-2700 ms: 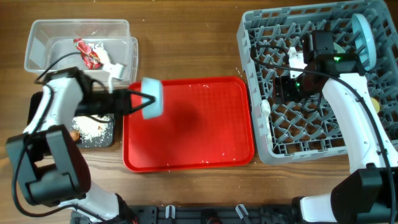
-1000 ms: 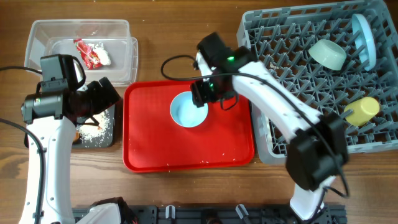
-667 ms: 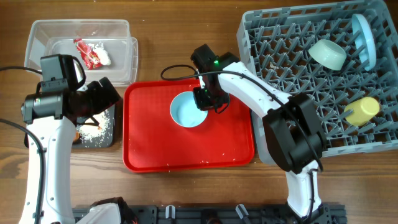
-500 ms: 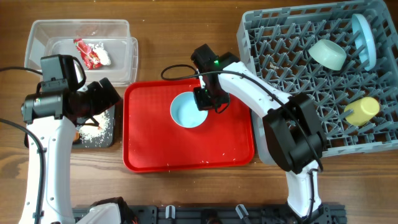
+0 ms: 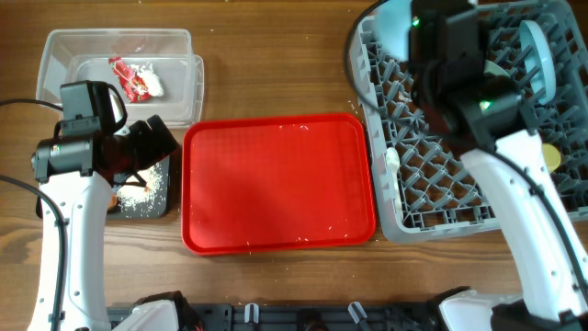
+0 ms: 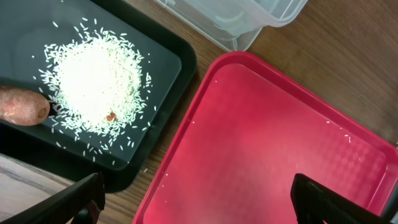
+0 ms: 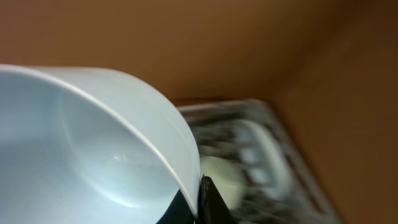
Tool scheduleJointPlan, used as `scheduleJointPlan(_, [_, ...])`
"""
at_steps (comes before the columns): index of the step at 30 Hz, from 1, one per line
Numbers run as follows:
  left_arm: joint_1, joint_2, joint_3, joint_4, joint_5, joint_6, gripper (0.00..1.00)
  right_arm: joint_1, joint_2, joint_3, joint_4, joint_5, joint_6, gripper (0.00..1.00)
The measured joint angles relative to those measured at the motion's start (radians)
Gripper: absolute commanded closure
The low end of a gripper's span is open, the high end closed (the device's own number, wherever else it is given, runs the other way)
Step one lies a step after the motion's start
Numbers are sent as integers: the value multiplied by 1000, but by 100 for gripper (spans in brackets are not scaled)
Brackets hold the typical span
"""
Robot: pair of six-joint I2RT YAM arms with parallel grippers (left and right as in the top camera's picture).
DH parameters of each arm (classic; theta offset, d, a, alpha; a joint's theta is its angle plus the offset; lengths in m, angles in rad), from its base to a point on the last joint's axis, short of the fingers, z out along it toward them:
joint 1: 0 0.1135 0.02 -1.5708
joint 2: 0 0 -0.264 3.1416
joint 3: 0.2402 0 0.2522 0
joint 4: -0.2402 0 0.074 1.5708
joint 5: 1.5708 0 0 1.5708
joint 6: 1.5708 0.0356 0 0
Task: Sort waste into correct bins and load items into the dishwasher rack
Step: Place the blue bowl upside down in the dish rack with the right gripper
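The robot's right gripper will turn the bowl (image 5: 395, 23) toward the light-blue plate and then lower it onto the rack's far wires.
My right gripper (image 5: 415, 32) is shut on the rim of the whitish-blue bowl (image 5: 395, 23), held high over the far left corner of the grey dishwasher rack (image 5: 432, 198). In the right wrist view the fingertips (image 7: 204, 200) pinch the bowl (image 7: 81, 155) at its edge. My left gripper (image 6: 199, 205) hangs open and empty over the seam between the black tray (image 6: 155, 124) and the red tray (image 6: 280, 137). Rice (image 6: 96, 81) and a carrot-like piece (image 6: 22, 104) lie in the black tray. The red wrapper (image 5: 129, 78) sits in the clear tub (image 5: 64, 46).
The light-blue plate (image 5: 537, 55) stands upright in the rack's far right part. A sliver of the yellow cup (image 5: 555, 158) shows beside my right arm. A white spoon (image 5: 393, 161) lies at the rack's left edge. The red tray (image 5: 276, 184) holds only stray rice grains.
The right gripper shut on the bowl's rim on the red tray, then lifted it up and right, over the rack. The left arm has let go of the bowl and moved left.
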Motion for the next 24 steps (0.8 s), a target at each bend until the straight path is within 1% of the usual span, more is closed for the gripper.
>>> scheduleJointPlan(3, [0, 0, 0, 0, 0, 0, 4, -76, 83, -15, 42, 213, -5, 96])
scheduleJointPlan(5, [0, 0, 0, 0, 0, 0, 4, -110, 144, -25, 45, 297, -5, 96])
scheduleJointPlan(8, [0, 0, 0, 0, 0, 0, 5, -148, 286, -34, 63, 414, 0, 96])
scheduleJointPlan(13, [0, 0, 0, 0, 0, 0, 4, -148, 457, -36, 97, 468, 3, 96])
scheduleJointPlan(17, [0, 0, 0, 0, 0, 0, 5, -143, 546, -37, 88, 486, 4, 96])
scheduleJointPlan(21, [0, 0, 0, 2, 0, 0, 4, -116, 553, -37, 85, 496, 11, 96])
scheduleJointPlan(24, [0, 0, 0, 4, 0, 0, 4, -85, 553, -37, 47, 476, 16, 96])
